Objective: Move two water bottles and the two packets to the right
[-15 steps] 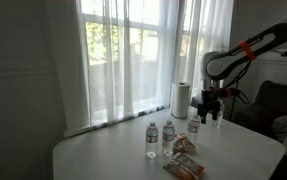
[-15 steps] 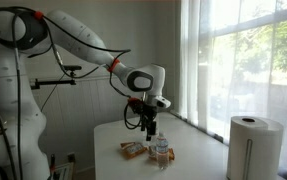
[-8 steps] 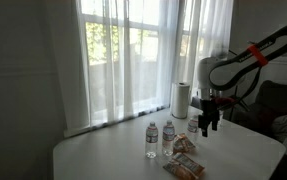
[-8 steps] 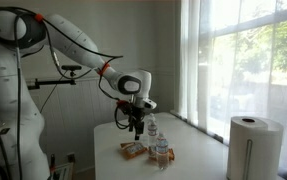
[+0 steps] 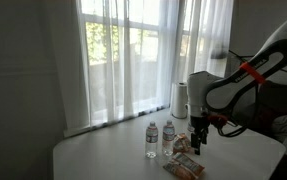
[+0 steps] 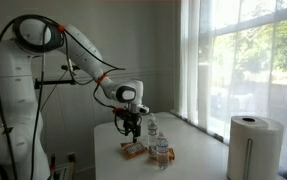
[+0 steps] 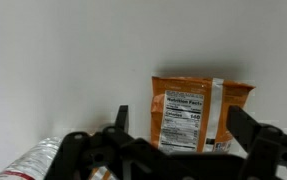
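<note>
My open gripper is to go down next onto the middle of the orange packet [image 7: 197, 108], beside its nutrition label, as the packet lies flat on the tabletop below.
My gripper [image 5: 197, 141] is open and hangs low over the table, just above the packets; it also shows in an exterior view [image 6: 133, 134]. In the wrist view an orange packet [image 7: 197, 108] with a nutrition label lies flat between my open fingers [image 7: 121, 120], not held. Two packets [image 5: 185, 167] lie near the table's front, one [image 5: 182, 146] beside the gripper, and both show as an orange patch [image 6: 133, 150]. Two small clear bottles [image 5: 151, 137] [image 5: 169, 135] stand upright next to them, also seen in an exterior view [image 6: 161, 150]. A bottle lies at the wrist view's lower left [image 7: 38, 160].
A white paper-towel roll [image 5: 180, 98] stands at the back of the white table [image 5: 103, 155], near the curtained window; it also shows in an exterior view [image 6: 253, 145]. The robot base [image 6: 47, 178] stands beside the table.
The arm has swung in and lowered, bringing the open gripper from above the paper-towel roll side down to just over the packets. Bottles and packets have not moved.
</note>
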Controlling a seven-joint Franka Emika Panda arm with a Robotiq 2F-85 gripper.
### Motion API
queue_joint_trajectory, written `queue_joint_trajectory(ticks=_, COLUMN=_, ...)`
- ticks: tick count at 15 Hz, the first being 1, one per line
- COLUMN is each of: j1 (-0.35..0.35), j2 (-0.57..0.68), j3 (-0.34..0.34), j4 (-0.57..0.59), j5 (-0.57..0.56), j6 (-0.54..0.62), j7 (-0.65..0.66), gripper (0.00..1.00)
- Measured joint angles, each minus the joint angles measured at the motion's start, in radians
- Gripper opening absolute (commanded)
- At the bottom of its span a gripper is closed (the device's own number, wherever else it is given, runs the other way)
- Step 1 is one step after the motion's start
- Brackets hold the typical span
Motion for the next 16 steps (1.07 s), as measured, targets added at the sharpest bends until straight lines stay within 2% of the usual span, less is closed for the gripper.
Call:
queue_joint_trajectory(ticks=4, j1=0.017, j2=0.105, j3=0.007, j4=0.027, j5=-0.06, j6=0.085, j7=0.001, gripper=1.0)
queue_joint_trajectory(ticks=12, j1=0.033, j2=0.243, j3=0.013, j4=0.095, j5=-0.013, j6=0.193, j7=0.027, gripper=1.0)
queue_joint_trajectory(ticks=13, j1=0.037, j2=0.256, j3=0.013, j4=0.101, j5=-0.01, j6=0.202, j7=0.035, gripper=0.92)
queue_joint_trajectory(ticks=14, j1=0.041, j2=0.27, j3=0.013, j4=0.107, j5=-0.009, j6=0.211, j7=0.042, gripper=0.72)
queue_joint_trajectory(ticks=16, j1=0.048, j2=0.293, j3=0.013, j4=0.117, j5=-0.009, j6=0.223, j7=0.051, gripper=0.57)
